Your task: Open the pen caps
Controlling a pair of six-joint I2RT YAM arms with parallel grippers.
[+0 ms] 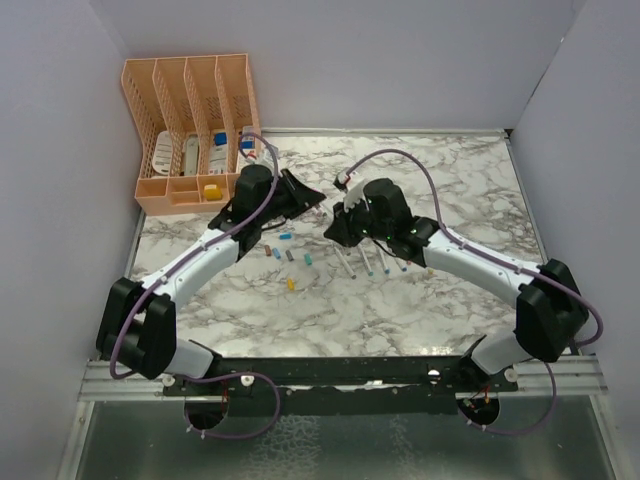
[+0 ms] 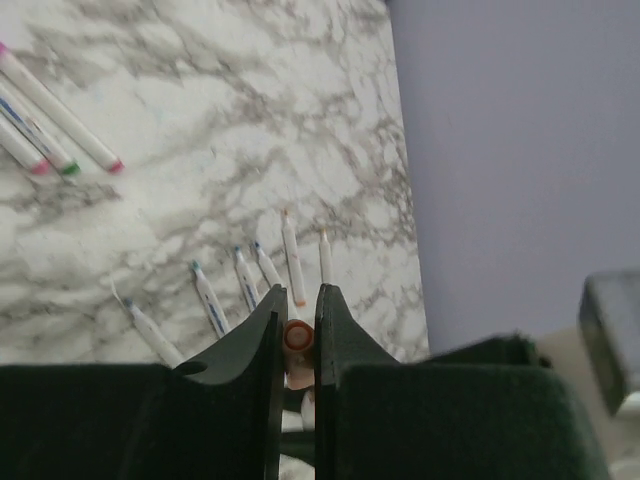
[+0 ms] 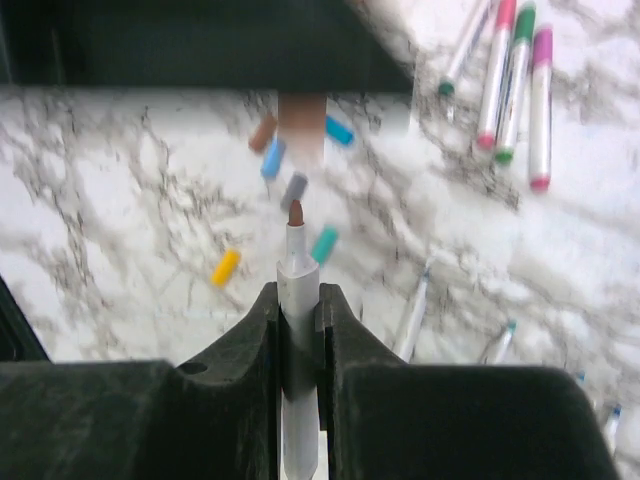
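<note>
My right gripper moves away from the cap, outward and down, next to release the white pen, since bare marble beside the capped pens lies there.
My left gripper (image 2: pixel 298 298) is shut on a small orange pen cap (image 2: pixel 297 337), seen end-on between the fingers. My right gripper (image 3: pixel 297 296) is shut on a white-grey pen (image 3: pixel 298 270) whose bare brownish-orange tip points at the blurred cap (image 3: pixel 300 125) a short way off. In the top view the two grippers (image 1: pixel 318 204) (image 1: pixel 335 222) face each other over mid-table. Several loose caps lie below: yellow (image 3: pixel 225 267), teal (image 3: pixel 324 244), grey (image 3: pixel 293 190), blue (image 3: pixel 272 158). Several uncapped pens (image 2: pixel 291 258) lie side by side on the marble.
Four capped pens with pink and green ends (image 3: pixel 520 75) lie beyond the grippers; three of them also show in the left wrist view (image 2: pixel 60 125). A peach organiser (image 1: pixel 190 130) stands at the back left. Grey walls enclose the marble table (image 1: pixel 450 300).
</note>
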